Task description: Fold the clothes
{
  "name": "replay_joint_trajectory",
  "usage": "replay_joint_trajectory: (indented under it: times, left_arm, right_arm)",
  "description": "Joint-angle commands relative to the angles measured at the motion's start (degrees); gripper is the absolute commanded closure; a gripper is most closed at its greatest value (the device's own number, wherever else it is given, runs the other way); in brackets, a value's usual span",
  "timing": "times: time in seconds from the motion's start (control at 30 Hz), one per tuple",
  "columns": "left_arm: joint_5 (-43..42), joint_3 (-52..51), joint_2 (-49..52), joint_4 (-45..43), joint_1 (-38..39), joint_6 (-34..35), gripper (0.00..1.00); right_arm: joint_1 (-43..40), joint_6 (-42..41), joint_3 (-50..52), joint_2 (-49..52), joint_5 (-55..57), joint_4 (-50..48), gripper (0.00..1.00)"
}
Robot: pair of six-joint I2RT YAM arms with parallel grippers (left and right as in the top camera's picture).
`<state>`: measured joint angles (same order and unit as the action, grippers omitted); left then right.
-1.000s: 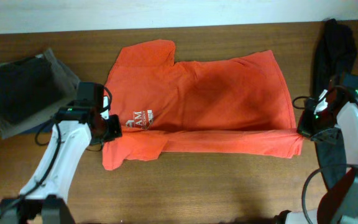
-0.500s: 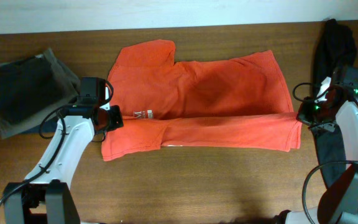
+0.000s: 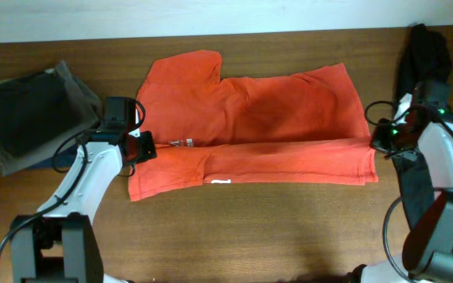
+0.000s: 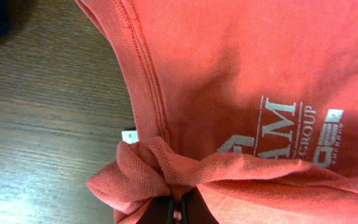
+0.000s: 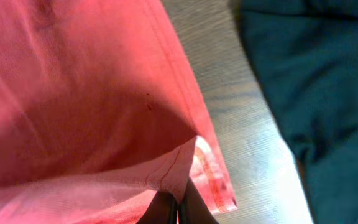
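Note:
The shirt's folded edge is still raised over a shadow, so the robot's right gripper should next move down slightly toward the shirt's middle and let go of the edge.
The red-orange T-shirt (image 3: 266, 118) lies spread across the middle of the table, its front edge folded back over itself as a long band (image 3: 289, 161). My left gripper (image 3: 144, 146) is shut on a bunched fold at the shirt's left side; the left wrist view shows the pinched cloth (image 4: 166, 174) next to the white lettering (image 4: 278, 134). My right gripper (image 3: 376, 141) is shut on the folded edge at the shirt's right end, seen in the right wrist view (image 5: 179, 168). A limp black garment (image 3: 419, 71) lies at the far right, partly under my right arm.
A stack of dark and grey folded clothes (image 3: 30, 118) sits at the left edge of the table. The black garment shows as dark teal cloth in the right wrist view (image 5: 316, 93). Bare wood runs along the front of the table (image 3: 250, 228).
Both grippers have carried the shirt's front edge farther back over the shirt. The folded band is wider and now hides most of the lettering.

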<state>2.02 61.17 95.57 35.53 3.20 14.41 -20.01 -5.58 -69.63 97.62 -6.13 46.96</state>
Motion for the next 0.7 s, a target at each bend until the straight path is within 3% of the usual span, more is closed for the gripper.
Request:
replay_joint_trajectory:
  times: [0.0,0.47,0.5,0.6,0.67]
  left_arm:
    - [1.44,-0.20,1.20,-0.83,-0.37,0.35,0.99]
    - [1.44,-0.20,1.51,-4.07,-0.37,0.35,0.99]
    - [1.44,-0.20,1.51,-4.04,-0.37,0.35,0.98]
    - [1.44,-0.20,1.51,-4.00,-0.37,0.35,0.72]
    - [1.42,-0.20,1.51,-3.85,-0.37,0.35,0.50]
  right_arm:
    - [1.73,0.63,0.09,2.23,0.31,-1.44,0.96]
    - [2.93,0.61,0.09,6.10,0.72,-5.81,0.95]
    - [2.93,0.63,0.09,6.29,0.72,-5.77,0.85]
    - [2.91,0.61,0.09,6.86,0.74,-4.92,0.62]
    - [2.93,0.61,0.09,7.30,0.72,-4.04,0.60]
